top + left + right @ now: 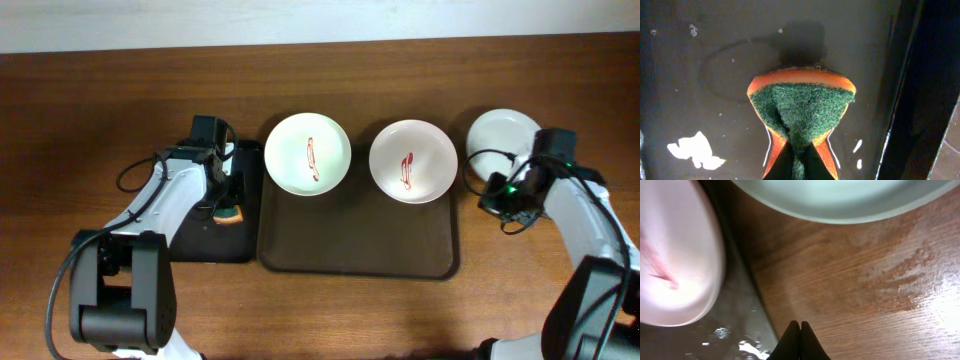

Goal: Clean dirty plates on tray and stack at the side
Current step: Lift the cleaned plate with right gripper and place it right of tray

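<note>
Next, my right gripper moves down and toward the brown tray's edge [456, 215] [758, 296], away from the bluish-white plate, since that plate already lies free on the wood.
Two plates with red smears sit at the back of the dark brown tray [350, 245]: a white one [307, 152] on the left and a white one [413, 160] on the right. A third, clean bluish-white plate [500, 135] lies on the table right of the tray. My left gripper [228, 205] is shut on an orange and green sponge [800, 107] over the small black tray [205, 240]. My right gripper [497, 203] is shut and empty above the wood next to the tray's right edge; the right wrist view shows the smeared plate [675, 255] and the clean plate [840, 200].
The black tray's wet floor [715, 60] and its right rim [900, 100] show in the left wrist view. Cables run behind both arms. Bare wood [865, 280] lies between the brown tray and the clean plate.
</note>
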